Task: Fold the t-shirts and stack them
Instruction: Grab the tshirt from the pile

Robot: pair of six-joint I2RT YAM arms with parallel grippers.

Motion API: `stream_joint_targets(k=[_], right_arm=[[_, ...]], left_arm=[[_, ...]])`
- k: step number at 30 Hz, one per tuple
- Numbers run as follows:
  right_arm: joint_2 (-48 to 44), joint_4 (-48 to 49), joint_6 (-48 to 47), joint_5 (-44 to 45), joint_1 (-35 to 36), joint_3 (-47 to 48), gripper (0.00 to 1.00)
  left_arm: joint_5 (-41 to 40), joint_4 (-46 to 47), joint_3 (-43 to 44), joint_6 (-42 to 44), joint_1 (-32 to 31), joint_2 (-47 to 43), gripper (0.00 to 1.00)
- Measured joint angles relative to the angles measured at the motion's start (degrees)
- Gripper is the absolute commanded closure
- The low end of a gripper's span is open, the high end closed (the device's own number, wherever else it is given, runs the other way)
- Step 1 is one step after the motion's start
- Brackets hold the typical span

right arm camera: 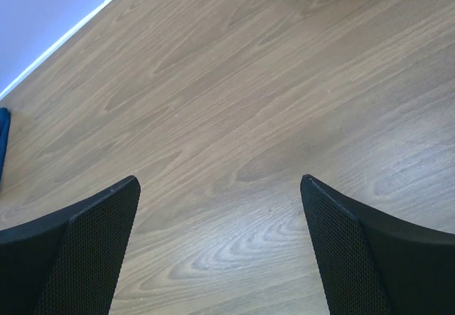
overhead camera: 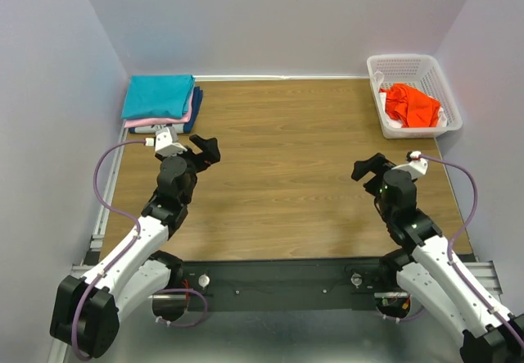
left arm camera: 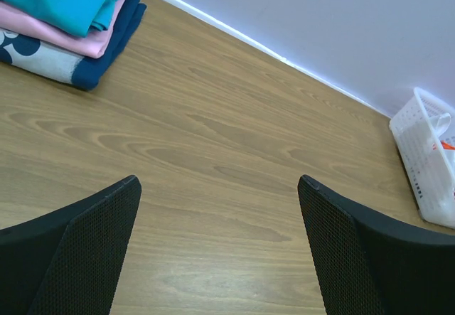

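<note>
The crumpled orange-red t-shirt [overhead camera: 411, 103] still lies unfolded, so my right gripper will next move outward over the basket's rim and then down onto the far part of the t-shirt there.
A stack of folded t-shirts [overhead camera: 161, 101] lies at the far left corner of the table: teal on top, pink under it, navy and white at the bottom. The left wrist view shows it at the top left [left arm camera: 67, 16]. A crumpled orange-red t-shirt [overhead camera: 411, 103] lies in the white lattice basket [overhead camera: 426, 64] at the far right. My left gripper [overhead camera: 205, 150] is open and empty, just in front of the stack. My right gripper [overhead camera: 367, 170] is open and empty, below the basket. Both wrist views show bare wood between the fingers [left arm camera: 85, 251] [right arm camera: 370, 251].
The wooden table top [overhead camera: 286, 166] lies between the arms. White walls close the left, back and right sides. The basket also shows at the right edge of the left wrist view [left arm camera: 426, 158]. A black rail [overhead camera: 278, 277] runs along the near edge.
</note>
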Motion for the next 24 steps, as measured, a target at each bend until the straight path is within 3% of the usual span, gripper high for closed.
stream_joint_targets(k=[8,14,19,24], right_arm=[[5.9,-0.1,0.0,1.7,0.0,0.7,0.00],[15.4,-0.3,0.0,5.2,0.0,8.5,0.00],[29.4,-0.4,-1.6,7.0,-1.7,23.7,0.00],[45.7,0.2,-3.7,2.8,-13.3,42.6,0.00]], left_arm=[[-1.9,0.3,-0.4,-2.1,0.0,-0.1,0.02],[-2.3,0.3,-0.4,-2.5,0.0,-0.1,0.02],[-3.4,0.0,-0.4,-1.9,0.0,-0.1,0.02],[-4.3,-0.5,-0.4,-1.7,0.0,-0.2,0.02]])
